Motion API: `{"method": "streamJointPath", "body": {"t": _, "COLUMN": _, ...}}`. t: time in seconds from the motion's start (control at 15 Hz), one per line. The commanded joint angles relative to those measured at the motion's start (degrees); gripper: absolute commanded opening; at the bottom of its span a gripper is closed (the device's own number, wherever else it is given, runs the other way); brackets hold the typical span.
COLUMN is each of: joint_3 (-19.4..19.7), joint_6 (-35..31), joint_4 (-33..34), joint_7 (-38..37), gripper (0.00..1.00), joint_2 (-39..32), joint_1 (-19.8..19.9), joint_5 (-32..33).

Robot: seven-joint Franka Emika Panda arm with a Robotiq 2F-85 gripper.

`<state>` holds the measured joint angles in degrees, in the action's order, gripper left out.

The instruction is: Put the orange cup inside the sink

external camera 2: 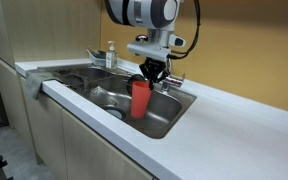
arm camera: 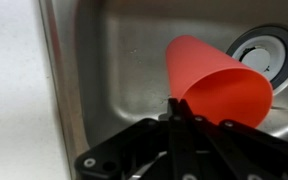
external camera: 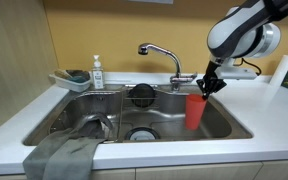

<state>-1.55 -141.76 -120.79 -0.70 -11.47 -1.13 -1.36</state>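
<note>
My gripper moves the cup deeper into the sink (external camera: pixel 104 108) next and releases the cup's rim, since the sink's bare bottom beside the drain lies below my gripper.
The orange cup (external camera: pixel 194 112) is upright inside the sink (external camera: pixel 104 108), held by its rim at the basin's right side. It also shows in an exterior view (external camera 2: pixel 141 99) and in the wrist view (arm camera: pixel 216 82), where it tapers toward the sink floor. My gripper (external camera: pixel 208 84) is shut on the cup's rim, seen in an exterior view (external camera 2: pixel 151 74) and in the wrist view (arm camera: pixel 174 104). The sink's drain (arm camera: pixel 267 55) lies to the left of the cup. I cannot tell whether the cup's base touches the basin floor.
A chrome faucet (external camera: pixel 162 55) stands behind the basin. A soap bottle (external camera: pixel 97 73) and a sponge tray (external camera: pixel 71 80) sit at the back left. A grey cloth (external camera: pixel 62 155) drapes over the front left rim. White countertop (external camera 2: pixel 234 125) surrounds the sink.
</note>
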Motion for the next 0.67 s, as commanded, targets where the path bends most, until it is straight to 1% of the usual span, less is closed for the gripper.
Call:
{"method": "streamJointPath", "body": {"t": 0.0, "joint_3": -1.2, "joint_6": -3.9, "joint_4": -0.2, "joint_7": 2.2, "gripper": 0.00, "joint_2": -3.0, "joint_1": 0.4, "joint_5": -3.5}}
{"method": "streamJointPath", "body": {"t": 0.27, "joint_3": -2.1, "joint_6": -6.3, "joint_4": 0.0, "joint_7": 4.5, "gripper": 0.00, "joint_2": -6.5, "joint_1": 1.1, "joint_5": -7.0}}
{"method": "streamJointPath", "body": {"t": 0.6, "joint_3": -2.1, "joint_6": -9.6, "joint_4": -0.3, "joint_7": 5.6, "gripper": 0.00, "joint_2": -9.3, "joint_1": 1.7, "joint_5": -7.2}}
